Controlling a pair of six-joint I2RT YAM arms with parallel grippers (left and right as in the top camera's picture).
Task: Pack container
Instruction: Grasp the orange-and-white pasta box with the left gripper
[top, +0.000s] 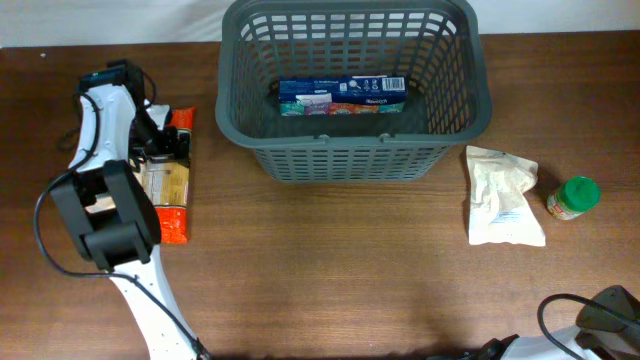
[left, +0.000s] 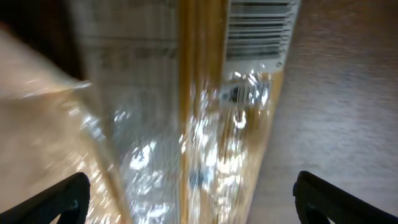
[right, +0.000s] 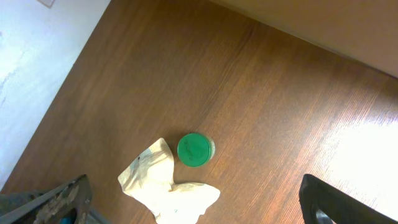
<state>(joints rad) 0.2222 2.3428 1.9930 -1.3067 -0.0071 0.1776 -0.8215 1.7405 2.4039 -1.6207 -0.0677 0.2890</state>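
Observation:
The left gripper lowers its open fingers past both long edges of the pasta packet next and closes across its middle, which lies below, between the fingers.
The container, a dark grey slotted basket (top: 350, 160), stands at the back centre and holds a blue-green packet (top: 342, 95). My left gripper (top: 160, 150) is open and low over a clear and orange pasta packet (top: 175, 225) lying at the left. In the left wrist view the fingers (left: 189, 199) straddle this packet (left: 205, 124), with its barcode at the top; I cannot tell whether they touch it. My right gripper (right: 196, 196) is open and empty, high above a white pouch (right: 168, 186) and a green-lidded jar (right: 195, 150).
The white pouch (top: 503, 195) and the jar (top: 573, 197) lie on the wooden table right of the basket. The right arm's base (top: 605, 312) and cable sit at the front right corner.

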